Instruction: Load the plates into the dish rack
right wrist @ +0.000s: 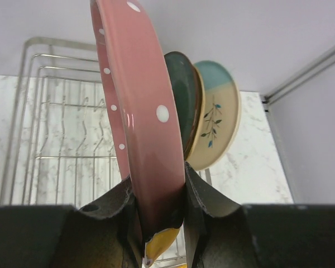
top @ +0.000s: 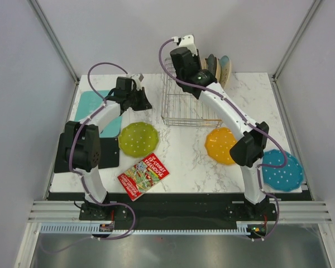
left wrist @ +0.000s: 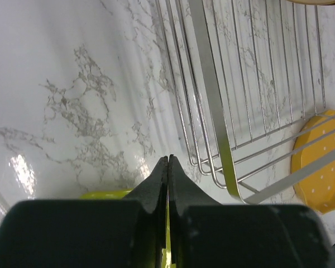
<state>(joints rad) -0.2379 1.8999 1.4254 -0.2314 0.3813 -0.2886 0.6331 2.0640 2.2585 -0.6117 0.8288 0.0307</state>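
I will next lower the upright pink dotted plate with my right gripper onto the rack's back wires beside the standing plates, because it still hangs above the rack.
My right gripper (top: 201, 71) is shut on a pink dotted plate (right wrist: 139, 111) and holds it upright, on edge, above the back right of the silver wire dish rack (top: 184, 106); its fingers (right wrist: 204, 195) clamp the plate's upper rim. My left gripper (top: 140, 101) is shut and empty, just left of the rack (left wrist: 212, 100) and above the far edge of the lime green plate (top: 138, 138). The orange plate (top: 220, 145) lies flat in front of the rack. The blue plate (top: 282, 170) lies flat at the front right.
A dark green plate (right wrist: 187, 106) and a cream-and-teal plate (right wrist: 215, 117) stand at the rack's back right. A teal board (top: 97, 103) and a black mat (top: 103, 153) lie at the left. A red booklet (top: 143, 176) lies near the front edge.
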